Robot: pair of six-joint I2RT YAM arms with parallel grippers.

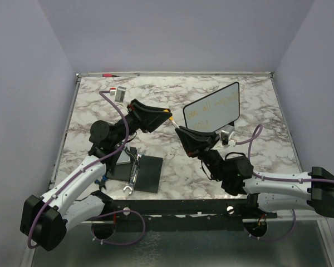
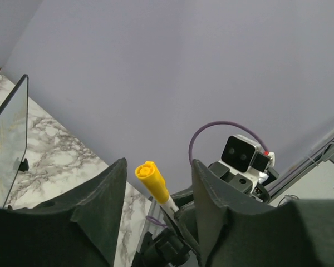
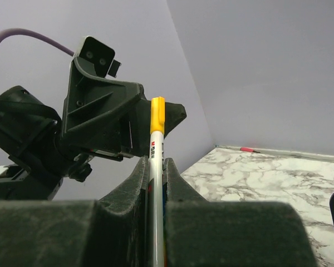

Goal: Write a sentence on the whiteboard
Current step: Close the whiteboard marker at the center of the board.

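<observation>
The right gripper moves down and away from the left gripper to the bare marble by the black pad [image 1: 175, 161] next and releases the marker, since it is capped.
The whiteboard [image 1: 211, 108] stands propped at the back right of the marble table, with faint yellow lettering [image 1: 214, 104] in two lines on it. Its edge shows at the left of the left wrist view [image 2: 8, 144]. My right gripper [image 1: 181, 132] [image 3: 156, 162] is shut on a white marker [image 3: 155, 167] with its yellow cap [image 3: 157, 114] on. The marker points up toward my left gripper [image 1: 167, 115] [image 2: 158, 164]. The left jaws are open on either side of the cap [image 2: 152, 181], touching neither side of it.
A flat black square pad [image 1: 147, 173] lies at the front left with a metal wrench [image 1: 131, 177] across it. A red marker [image 1: 108, 74] lies along the far table edge [image 1: 172, 73]. Purple walls enclose the table.
</observation>
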